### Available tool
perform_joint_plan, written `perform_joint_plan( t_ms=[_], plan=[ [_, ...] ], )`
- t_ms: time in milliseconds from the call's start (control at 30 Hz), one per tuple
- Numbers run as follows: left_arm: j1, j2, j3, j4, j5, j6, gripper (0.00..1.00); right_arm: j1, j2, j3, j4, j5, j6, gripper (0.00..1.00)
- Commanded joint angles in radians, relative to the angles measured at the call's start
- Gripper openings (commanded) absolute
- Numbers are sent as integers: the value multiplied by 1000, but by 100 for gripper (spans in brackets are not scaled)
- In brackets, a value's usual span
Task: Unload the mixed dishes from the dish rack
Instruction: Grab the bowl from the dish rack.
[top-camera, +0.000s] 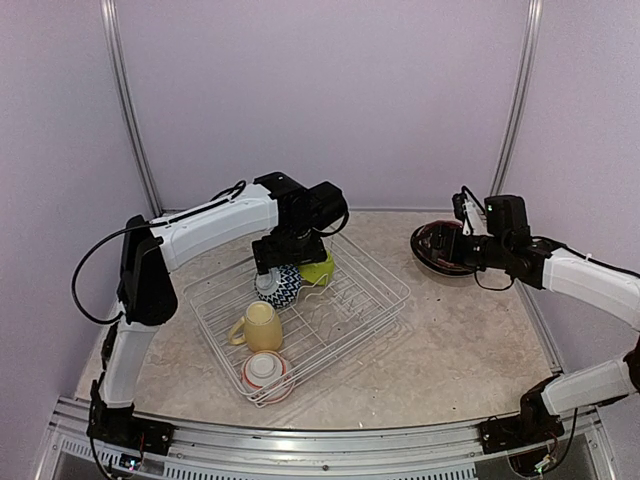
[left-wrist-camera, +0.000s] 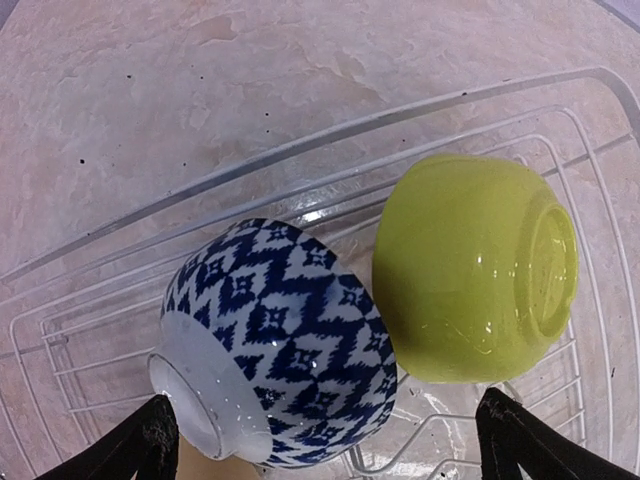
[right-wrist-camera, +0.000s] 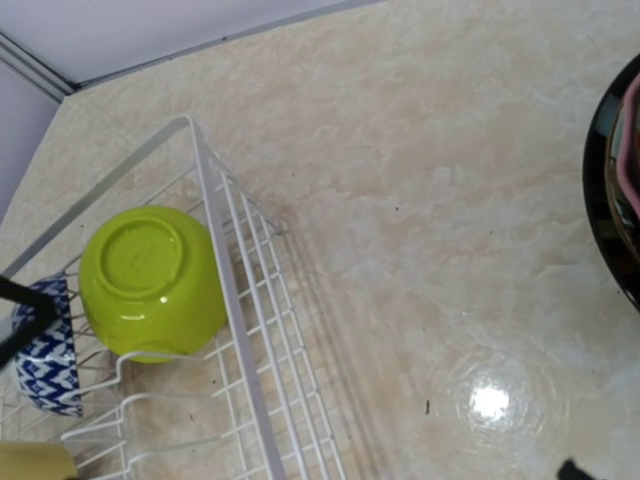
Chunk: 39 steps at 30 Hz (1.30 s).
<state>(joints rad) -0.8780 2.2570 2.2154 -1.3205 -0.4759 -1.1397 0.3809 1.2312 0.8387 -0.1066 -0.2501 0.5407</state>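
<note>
My left gripper lowers around the blue-patterned bowl (top-camera: 280, 285) (left-wrist-camera: 280, 345) next and closes across it from foot to rim, because the bowl fits between its two open fingers.
The white wire dish rack (top-camera: 352, 300) holds a blue-patterned bowl (top-camera: 280, 285), a lime green bowl (top-camera: 320, 268), a pale yellow mug (top-camera: 260, 325) and a red-white bowl (top-camera: 265, 372). My left gripper (top-camera: 288, 252) hangs just above the blue-patterned bowl (left-wrist-camera: 280, 345). It is open, with one black fingertip (left-wrist-camera: 150, 445) on each side of the bowl, and the lime green bowl (left-wrist-camera: 475, 265) lies next to it. My right gripper (top-camera: 463, 228) is by a stack of dark plates (top-camera: 438, 250) at the back right. It appears open and empty.
The right wrist view shows the rack's rim (right-wrist-camera: 225, 300), the lime green bowl (right-wrist-camera: 150, 280), the blue-patterned bowl (right-wrist-camera: 45, 350) and the black plate's edge (right-wrist-camera: 612, 200). Purple walls and metal posts enclose the marbled table (top-camera: 460, 340).
</note>
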Motion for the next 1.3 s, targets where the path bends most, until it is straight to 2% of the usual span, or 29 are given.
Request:
perform_joint_plan(
  t_ms=[0,367,833,967,1267],
  plan=[
    [-7,83,65,-193,-67,-57,99,12,-23,-24,33,-8,1,100],
    [-17,158,81,-215,-115,-51,98,13,-26,-40,44,-8,1,100],
    [-4,103,-33,-179,-128,-6,96,13,-27,-42,64,-26,22,100],
    [-5,85,-59,-149,-130,27,92,12,-32,-48,69,-28,29,100],
    [-6,27,-115,-83,-130,80,73,12,-42,-48,64,-26,34,100]
  ],
)
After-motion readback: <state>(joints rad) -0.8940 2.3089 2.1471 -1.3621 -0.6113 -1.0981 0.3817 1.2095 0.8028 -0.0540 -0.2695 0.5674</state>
